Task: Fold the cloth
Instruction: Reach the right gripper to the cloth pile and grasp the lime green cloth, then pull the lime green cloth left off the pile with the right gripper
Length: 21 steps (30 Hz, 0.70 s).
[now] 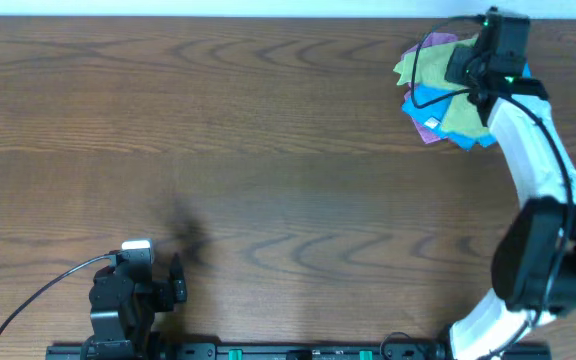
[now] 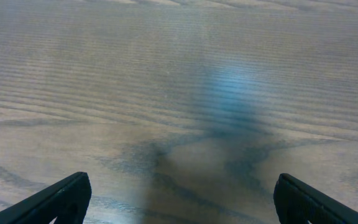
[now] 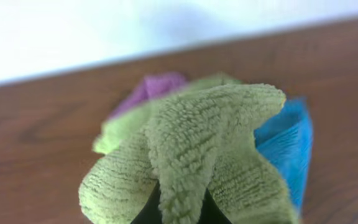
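Observation:
I will next lift the green cloth (image 1: pixel 460 112) off the pile with my right gripper and bring it back over toward my left gripper.
A pile of cloths lies at the far right of the table: a green cloth (image 1: pixel 460 112) on top, a blue cloth (image 1: pixel 430 98) and a purple cloth (image 1: pixel 431 126) under it. My right gripper (image 1: pixel 480 62) sits over the pile and is shut on a pinched fold of the green cloth (image 3: pixel 191 143), which bunches up around the fingers (image 3: pixel 180 211). The blue cloth (image 3: pixel 288 146) and the purple cloth (image 3: pixel 154 87) show behind it. My left gripper (image 2: pixel 179 199) is open and empty, low over bare wood near the front left (image 1: pixel 153 285).
The wooden table (image 1: pixel 248 150) stretches between the two arms. The table's far edge and a white wall (image 3: pixel 104 31) are just behind the cloth pile. A black cable (image 1: pixel 438 70) loops over the pile.

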### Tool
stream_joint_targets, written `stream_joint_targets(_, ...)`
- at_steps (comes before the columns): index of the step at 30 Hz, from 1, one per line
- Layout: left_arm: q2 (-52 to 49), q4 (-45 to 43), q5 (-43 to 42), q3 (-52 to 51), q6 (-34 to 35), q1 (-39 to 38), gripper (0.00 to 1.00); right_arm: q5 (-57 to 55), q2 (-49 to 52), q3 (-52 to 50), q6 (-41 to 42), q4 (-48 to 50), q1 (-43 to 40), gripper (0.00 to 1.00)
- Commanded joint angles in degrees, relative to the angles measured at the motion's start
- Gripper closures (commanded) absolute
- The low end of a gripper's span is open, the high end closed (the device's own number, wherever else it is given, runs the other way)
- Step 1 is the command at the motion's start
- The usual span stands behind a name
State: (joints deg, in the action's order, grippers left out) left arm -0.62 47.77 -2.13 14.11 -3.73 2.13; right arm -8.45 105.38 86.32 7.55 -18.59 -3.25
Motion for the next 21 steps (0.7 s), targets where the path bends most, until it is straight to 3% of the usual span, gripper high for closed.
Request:
stream_joint_targets(1,0.42,3.58,1.49,-0.61,-2.08,-0.2,0.04,-1.68,-4.5,1.31,-3.63,-0.13,1.29,0.99)
stream_joint_targets(4,0.42,3.58,1.49,-0.61,-2.08,-0.17,0.05,-2.32,-6.4,1.31,-5.09,-0.87,1.42,0.98)
stream_joint_targets(5,0.42,3.58,1.49,-0.61,-2.08,-0.17,0.05,-2.29,-6.8,1.31,-5.09,-1.36,1.42,0.93)
stream_joint_targets(6,0.42,3.58,1.49,-0.61,-2.08,-0.17,0.05,-2.32,-7.1,1.31,-5.09,-1.86,1.4,0.82)
stream_joint_targets(7,0.42,3.58,1.49,-0.61,-2.08,-0.17,0.05,-2.34,-7.3,1.31,-5.16,-2.4,1.4,0.85)
stream_joint_targets(8,0.42,3.58,1.49,-0.61,-2.08,-0.17,0.05,-2.29,-7.48,1.31,-5.33,-3.15,1.4,0.98)
stream_joint_targets(21,0.42,3.58,1.49,-0.61,-2.08,-0.17,0.05,13.29,-17.22,1.33,-6.84,-19.67,10.73,0.98)
